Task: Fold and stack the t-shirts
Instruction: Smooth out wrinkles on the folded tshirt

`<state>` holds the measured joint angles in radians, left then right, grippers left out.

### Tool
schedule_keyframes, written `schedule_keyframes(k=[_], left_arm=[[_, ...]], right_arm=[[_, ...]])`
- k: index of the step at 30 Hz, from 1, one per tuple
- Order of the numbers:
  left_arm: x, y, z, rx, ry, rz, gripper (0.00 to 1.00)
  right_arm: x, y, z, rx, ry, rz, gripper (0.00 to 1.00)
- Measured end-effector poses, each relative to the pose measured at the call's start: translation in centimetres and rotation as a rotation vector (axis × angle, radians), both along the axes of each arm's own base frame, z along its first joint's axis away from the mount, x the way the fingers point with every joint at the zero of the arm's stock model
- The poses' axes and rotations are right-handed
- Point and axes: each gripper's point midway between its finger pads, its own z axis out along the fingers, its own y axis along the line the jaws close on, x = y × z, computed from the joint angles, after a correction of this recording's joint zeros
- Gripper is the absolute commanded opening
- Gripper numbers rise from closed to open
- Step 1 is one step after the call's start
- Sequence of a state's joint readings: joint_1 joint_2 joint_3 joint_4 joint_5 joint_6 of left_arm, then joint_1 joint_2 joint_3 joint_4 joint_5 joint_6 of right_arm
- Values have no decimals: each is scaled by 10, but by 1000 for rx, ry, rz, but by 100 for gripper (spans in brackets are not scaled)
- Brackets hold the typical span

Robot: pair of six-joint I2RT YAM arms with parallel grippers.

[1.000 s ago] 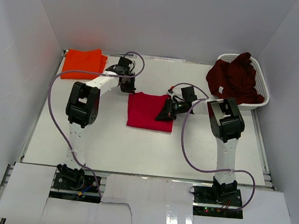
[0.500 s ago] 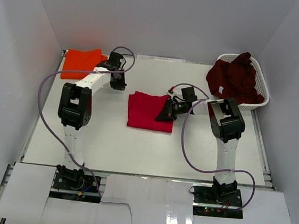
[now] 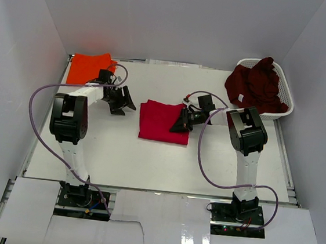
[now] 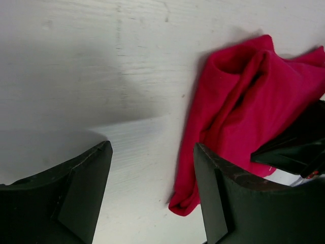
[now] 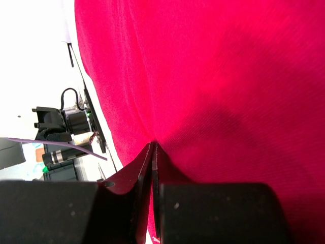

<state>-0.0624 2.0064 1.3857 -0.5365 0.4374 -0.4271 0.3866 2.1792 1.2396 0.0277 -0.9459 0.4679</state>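
My left gripper needs to move next with its fingers open, from the bare table across to the red shirt's bunched edge [image 3: 144, 109] [image 4: 231, 104], to the right in the top view.
The crimson red t-shirt [image 3: 160, 120] lies partly folded in the middle of the table, its left edge bunched [image 4: 238, 101]. My right gripper [image 3: 181, 123] rests on its right edge, shut, and the cloth [image 5: 218, 76] puckers at the tips [image 5: 153, 146]. My left gripper [image 3: 122, 99] hangs open to the left of the red shirt, apart from it, with bare table and the shirt's left edge showing between its fingers [image 4: 71, 193]. A folded orange t-shirt [image 3: 90, 68] sits at the back left. The dark maroon t-shirt [image 3: 257, 84] is heaped in the basket.
The white lattice basket [image 3: 286, 100] stands at the back right against the wall. White walls close in the table on three sides. Purple cables loop from both arms over the table.
My left gripper has opened and swung left and nearer, away from the red shirt's back left corner. The right arm and the shirt have stayed put.
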Motion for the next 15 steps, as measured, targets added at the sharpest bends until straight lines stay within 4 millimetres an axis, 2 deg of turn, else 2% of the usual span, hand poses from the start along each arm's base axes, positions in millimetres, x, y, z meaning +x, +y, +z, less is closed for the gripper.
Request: schedule_keyframes(k=[8,15], left_arm=[[-12,-29,2,-152,-2,-69,76],[-13,-35,3,-194,-10,-76,75]], right_arm=[[0,0,0,0,0,0,8],[0,0,0,0,0,0,8]])
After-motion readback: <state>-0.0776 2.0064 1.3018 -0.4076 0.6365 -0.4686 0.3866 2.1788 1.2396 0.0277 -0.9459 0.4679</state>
